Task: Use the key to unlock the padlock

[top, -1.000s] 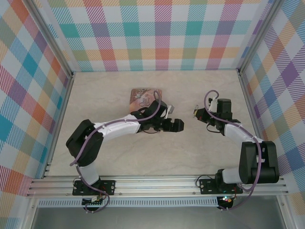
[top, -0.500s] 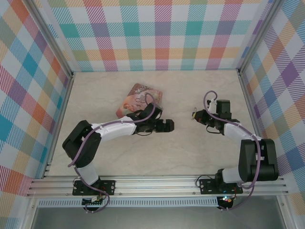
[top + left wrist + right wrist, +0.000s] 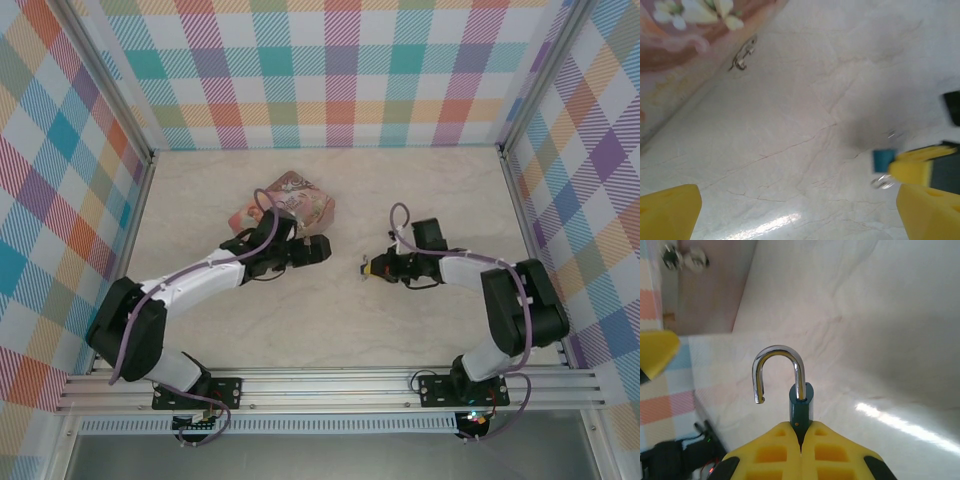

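Next, my right gripper lowers to the bare tabletop beneath the padlock [image 3: 363, 266] and releases it there, as the shackle's loose end already clears the padlock's body.
My right gripper [image 3: 801, 432] is shut on the padlock [image 3: 801, 402], pinching the lower part of its blue body. The silvery shackle [image 3: 778, 367] stands up with its free end out of the body, swung to the left. From above, that right gripper [image 3: 372, 266] sits mid-table with the padlock [image 3: 363, 266] at its tip. My left gripper [image 3: 800, 214] is open and empty, low over the table, and is facing the padlock [image 3: 883, 160]. The thin dark piece at the tin's edge is its clasp. From above, the left gripper [image 3: 320, 250] is just below the tin.
The pink illustrated tin [image 3: 290, 200] lies behind the left gripper, with its side [image 3: 685, 30] filling the upper left of the left wrist view. Checked walls [image 3: 340, 70] enclose the table on three sides. Bare marble-patterned surface [image 3: 330, 320] lies in front of both grippers.
The left gripper has drawn back to the left, toward the tin. The right gripper has carried the padlock left and nearer, toward the table's middle.
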Action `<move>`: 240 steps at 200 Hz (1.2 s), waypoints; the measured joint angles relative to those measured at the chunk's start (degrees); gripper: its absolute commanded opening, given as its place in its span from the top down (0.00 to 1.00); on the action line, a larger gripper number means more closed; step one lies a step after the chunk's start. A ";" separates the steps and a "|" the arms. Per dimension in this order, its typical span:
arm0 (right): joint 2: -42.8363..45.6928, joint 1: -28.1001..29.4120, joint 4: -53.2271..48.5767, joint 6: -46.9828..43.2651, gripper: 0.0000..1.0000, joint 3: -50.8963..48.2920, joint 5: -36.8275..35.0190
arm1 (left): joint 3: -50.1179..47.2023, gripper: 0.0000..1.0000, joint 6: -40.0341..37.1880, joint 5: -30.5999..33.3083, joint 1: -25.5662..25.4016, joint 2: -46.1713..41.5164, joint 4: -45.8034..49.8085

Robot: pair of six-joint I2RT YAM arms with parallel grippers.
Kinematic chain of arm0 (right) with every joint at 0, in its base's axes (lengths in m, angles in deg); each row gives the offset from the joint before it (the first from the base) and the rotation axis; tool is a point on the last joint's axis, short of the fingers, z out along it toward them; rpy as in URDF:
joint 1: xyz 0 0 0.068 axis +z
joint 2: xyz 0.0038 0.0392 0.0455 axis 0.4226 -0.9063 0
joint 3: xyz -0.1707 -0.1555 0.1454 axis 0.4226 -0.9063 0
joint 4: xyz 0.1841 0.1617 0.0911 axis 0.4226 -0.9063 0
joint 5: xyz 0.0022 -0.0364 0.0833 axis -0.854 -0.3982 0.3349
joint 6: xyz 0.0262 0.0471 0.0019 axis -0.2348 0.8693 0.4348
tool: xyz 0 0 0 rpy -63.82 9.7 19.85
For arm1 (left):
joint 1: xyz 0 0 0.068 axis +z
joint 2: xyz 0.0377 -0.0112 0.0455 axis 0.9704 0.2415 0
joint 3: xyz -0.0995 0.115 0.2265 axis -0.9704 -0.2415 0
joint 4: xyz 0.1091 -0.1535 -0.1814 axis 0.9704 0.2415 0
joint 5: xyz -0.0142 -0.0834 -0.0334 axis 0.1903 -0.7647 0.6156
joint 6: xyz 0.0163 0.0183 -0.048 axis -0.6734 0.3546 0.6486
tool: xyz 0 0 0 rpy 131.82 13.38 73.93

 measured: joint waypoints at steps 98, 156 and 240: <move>-6.27 3.13 1.01 5.27 0.72 0.70 -2.19 | -1.70 0.00 -1.38 -0.28 4.31 -7.61 0.59; 1.20 1.88 -0.11 4.94 0.60 -1.29 -8.92 | -1.73 0.00 -3.08 0.33 9.40 -12.52 3.08; 24.50 -6.01 -9.11 -3.32 0.27 -1.95 -22.12 | -0.72 0.00 -6.82 8.44 20.63 -20.09 10.01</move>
